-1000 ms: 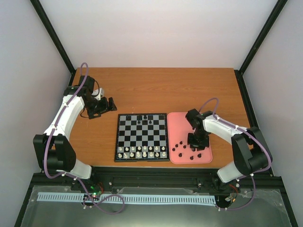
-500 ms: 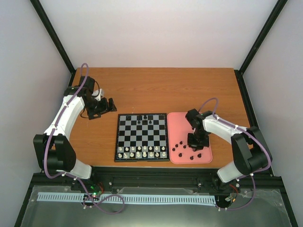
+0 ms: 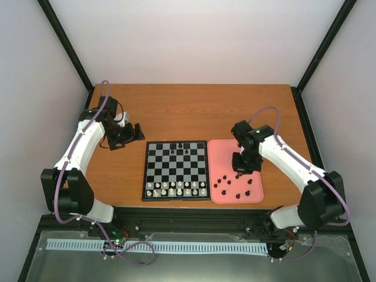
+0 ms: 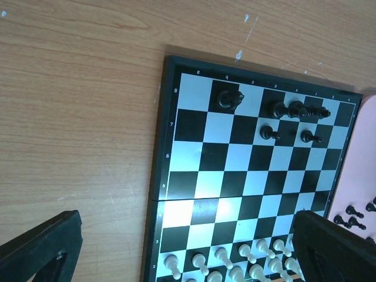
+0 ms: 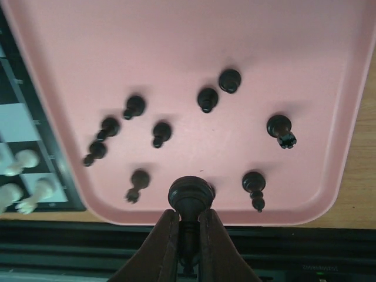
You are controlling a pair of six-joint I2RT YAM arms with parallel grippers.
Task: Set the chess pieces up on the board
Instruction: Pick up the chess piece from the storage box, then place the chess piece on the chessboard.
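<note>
I will move my right gripper outward and to its left in the top view, across to the free dark square of the board beside far-row black pieces. Then I will lower it and release.
The board (image 3: 145, 176) lies at table centre, with several black chess pieces (image 3: 181, 145) on its far two rows. They also show in the left wrist view (image 4: 229, 98). Several more black pieces (image 3: 236, 187) lie loose on the pink tray (image 3: 220, 147). My right gripper (image 3: 244, 165) is above the tray's middle. In the right wrist view this gripper (image 5: 189, 218) is shut on a black piece (image 5: 190, 195), held clear above the loose pieces (image 5: 161, 132). My left gripper (image 3: 133, 133) is open and empty over bare table left of the board's far corner.
White pieces (image 3: 176, 188) fill the board's near two rows and show in the left wrist view (image 4: 223, 257). The tray's rim (image 5: 346, 147) lies against the board's right edge. The wooden table (image 3: 194, 111) extends behind both.
My right arm has lifted and its gripper has moved a little away from the tray's near end, carrying the black piece. The left arm has barely moved.
</note>
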